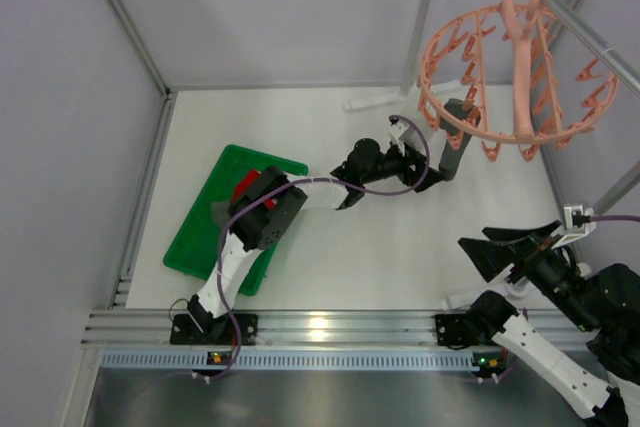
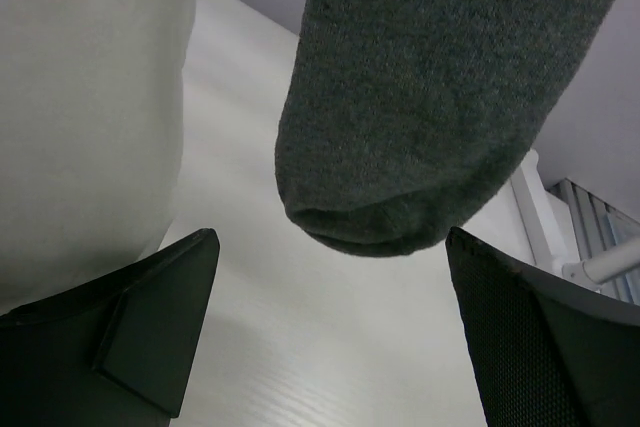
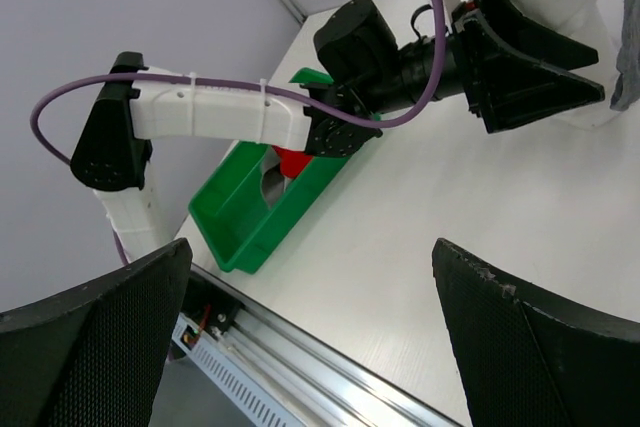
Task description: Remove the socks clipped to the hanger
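Note:
The left gripper rises and moves toward the hanger next. It brings its open fingers around the sock's lower edge [image 2: 365, 237], which hangs just above the gap.
The salmon-pink hanger [image 1: 515, 67] hangs at the back right from a slanted rail. One dark grey sock [image 1: 458, 127] dangles from its near-left rim. My left gripper [image 1: 440, 169] is open right at this sock's lower end. In the left wrist view the sock's toe [image 2: 420, 107] hangs just above the gap of the open gripper [image 2: 332, 247], touching neither finger. My right gripper [image 1: 510, 247] is open and empty at the front right, also in its own view [image 3: 312, 245]. A red sock [image 1: 248, 185] and a grey sock [image 1: 218, 212] lie in the green tray.
The green tray [image 1: 200, 237] lies on the table's left side, partly under my left arm; it also shows in the right wrist view [image 3: 235, 237]. A metal pole [image 1: 420, 22] on a white base [image 1: 370, 102] stands behind the left gripper. Grey walls close in the table.

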`<state>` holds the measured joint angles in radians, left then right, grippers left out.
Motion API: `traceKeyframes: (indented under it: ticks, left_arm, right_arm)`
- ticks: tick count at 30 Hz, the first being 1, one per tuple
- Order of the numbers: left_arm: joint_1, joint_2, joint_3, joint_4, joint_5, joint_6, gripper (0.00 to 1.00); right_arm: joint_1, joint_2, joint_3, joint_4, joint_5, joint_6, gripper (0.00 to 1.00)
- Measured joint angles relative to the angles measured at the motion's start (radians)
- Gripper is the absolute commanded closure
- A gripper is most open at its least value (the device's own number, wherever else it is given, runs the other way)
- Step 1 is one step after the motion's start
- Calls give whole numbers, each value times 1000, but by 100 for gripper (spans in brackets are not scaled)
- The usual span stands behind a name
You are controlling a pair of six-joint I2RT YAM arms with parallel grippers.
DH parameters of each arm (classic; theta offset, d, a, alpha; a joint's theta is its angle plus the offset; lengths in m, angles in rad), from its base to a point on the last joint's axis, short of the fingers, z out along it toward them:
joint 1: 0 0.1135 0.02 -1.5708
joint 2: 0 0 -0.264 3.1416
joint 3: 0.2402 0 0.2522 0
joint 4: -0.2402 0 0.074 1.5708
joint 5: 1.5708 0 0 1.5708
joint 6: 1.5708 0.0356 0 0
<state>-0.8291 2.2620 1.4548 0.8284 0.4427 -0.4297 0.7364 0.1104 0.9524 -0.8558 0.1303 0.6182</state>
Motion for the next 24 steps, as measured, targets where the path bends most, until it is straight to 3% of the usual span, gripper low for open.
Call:
traceKeyframes:
  ticks: [12,15,19,20,22,23,24]
  left_arm:
    - [-1,289,412,114,190,-166,1]
    - [-1,335,472,153,228,-208,7]
    - [-1,349,484,171,252,-248,37]
    - [-2,349,485,176,253,-256,58]
    - [-3,349,488,185,255,-275,90]
    - [-4,349,488,190,259,-285,100]
    - [-5,349,488,197,264,-291,100]
  right_arm:
    - [-2,2,71,-52,14,8,2]
    - [-2,1,85,-70,27,11,2]
    - [-2,0,84,-85,34,12,2]
    - [-2,1,84,-86,34,12,2]
    - [-2,3,81,-86,33,12,2]
    - [-2,3,75,-81,34,13,2]
    - [-3,3,68,-78,33,14,1]
